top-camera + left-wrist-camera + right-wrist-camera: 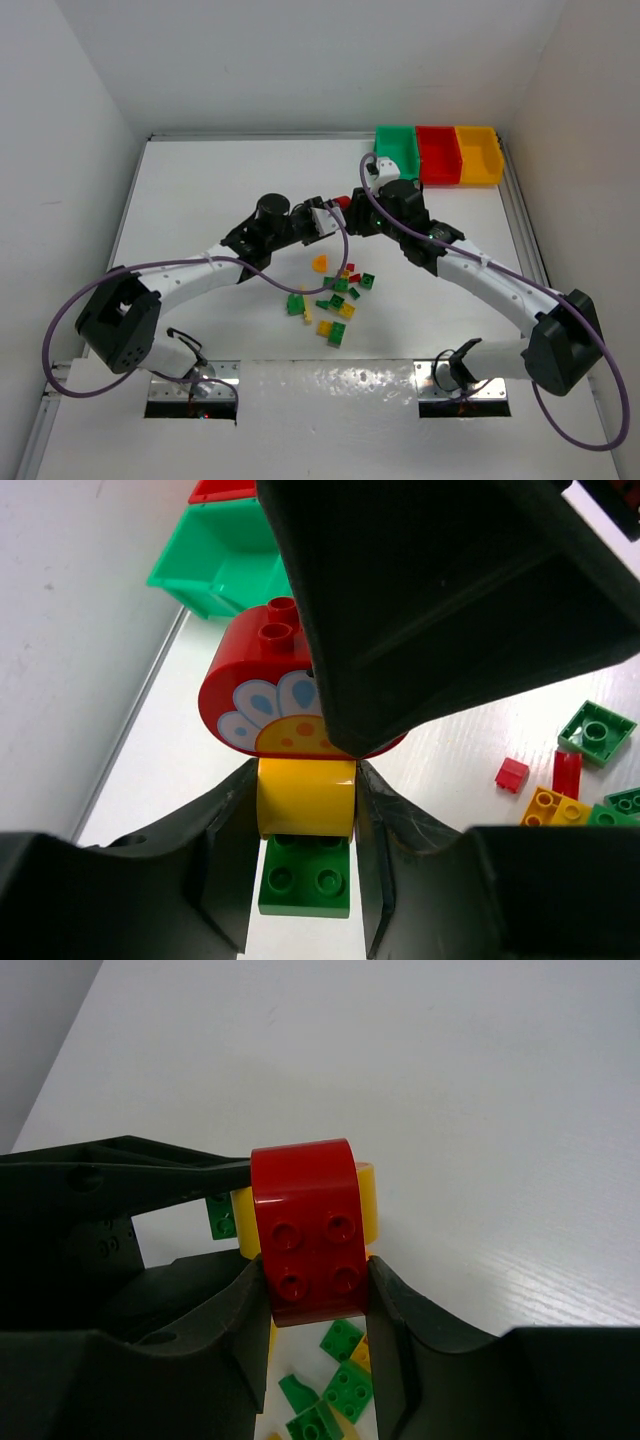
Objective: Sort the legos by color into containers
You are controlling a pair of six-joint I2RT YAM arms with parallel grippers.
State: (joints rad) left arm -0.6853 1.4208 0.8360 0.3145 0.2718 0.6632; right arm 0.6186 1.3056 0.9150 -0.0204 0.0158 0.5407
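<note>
The arched brick goes over the red bin [437, 152] in my right gripper next for release, as the bin lies outward and right in the top view.
A stack of joined bricks is held in the air between both grippers: a red arched brick [262, 670] with a flower picture, a yellow brick [305, 798] and a green brick [305, 878]. My left gripper [305, 800] is shut on the yellow brick. My right gripper [318, 1282] is shut on the red arched brick [305, 1230]. In the top view the two grippers meet at the red brick [341, 202]. Loose legos [338, 296] in green, yellow and red lie on the table below. The green bin [398, 151], red bin [437, 152] and yellow-orange bin [478, 154] stand in a row at the back right.
White walls enclose the table on the left, back and right. The green bin [215, 565] also shows at the top of the left wrist view, near the left wall. Purple cables loop off both arms.
</note>
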